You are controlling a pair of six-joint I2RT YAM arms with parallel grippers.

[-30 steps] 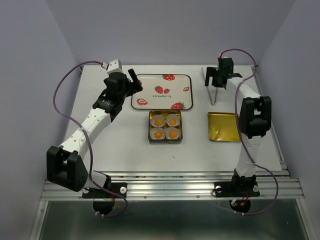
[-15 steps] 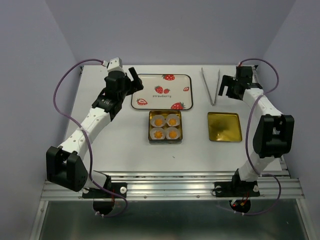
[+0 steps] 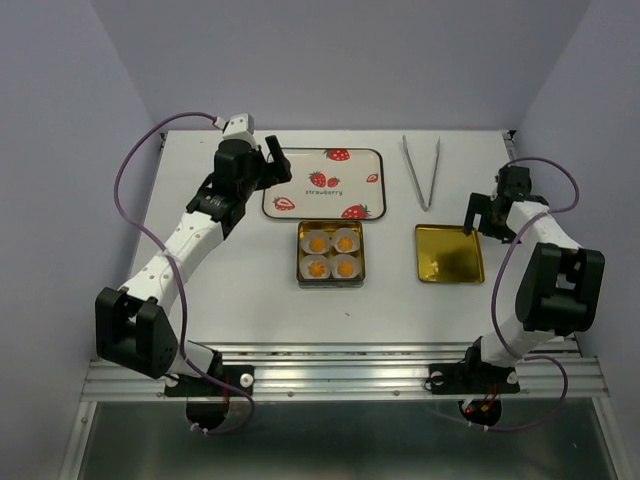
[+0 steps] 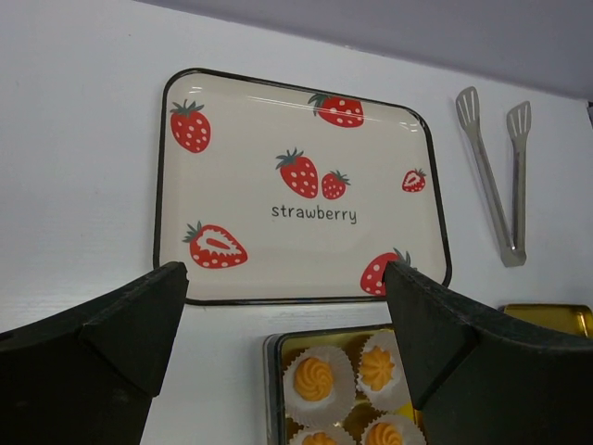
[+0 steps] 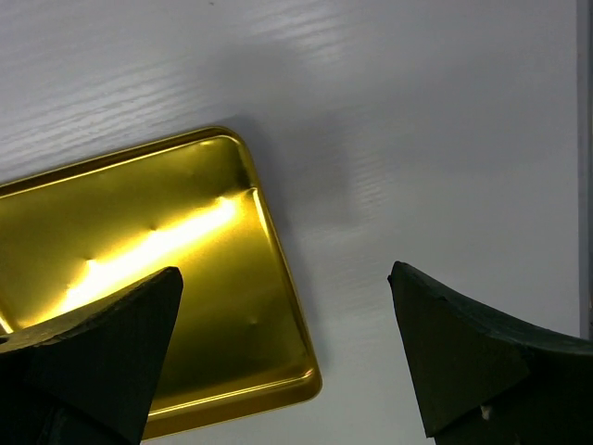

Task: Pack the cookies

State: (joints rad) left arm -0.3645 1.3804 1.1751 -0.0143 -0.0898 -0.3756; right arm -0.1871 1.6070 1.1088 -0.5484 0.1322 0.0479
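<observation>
The lid's edge farthest from the tin runs between my open fingers, so next I will lower my right gripper with a finger on each side of that edge and then close on it.
Four small orange-yellow cookies sit in white paper cups inside the open square gold tin at the table's middle. They also show in the left wrist view. The tin's flat gold lid lies to the right, and shows in the right wrist view. My left gripper is open and empty, above the left edge of the strawberry tray. My right gripper is open and empty, above the lid's far right corner. In the wrist views both grippers, left and right, hold nothing.
The cream strawberry tray lies just behind the tin and holds nothing. Metal tongs lie at the back right, and show in the left wrist view. The table's right edge is close to my right arm.
My right gripper has left the tongs at the back and swung right and nearer, to the lid's far right corner. My left gripper has barely shifted.
</observation>
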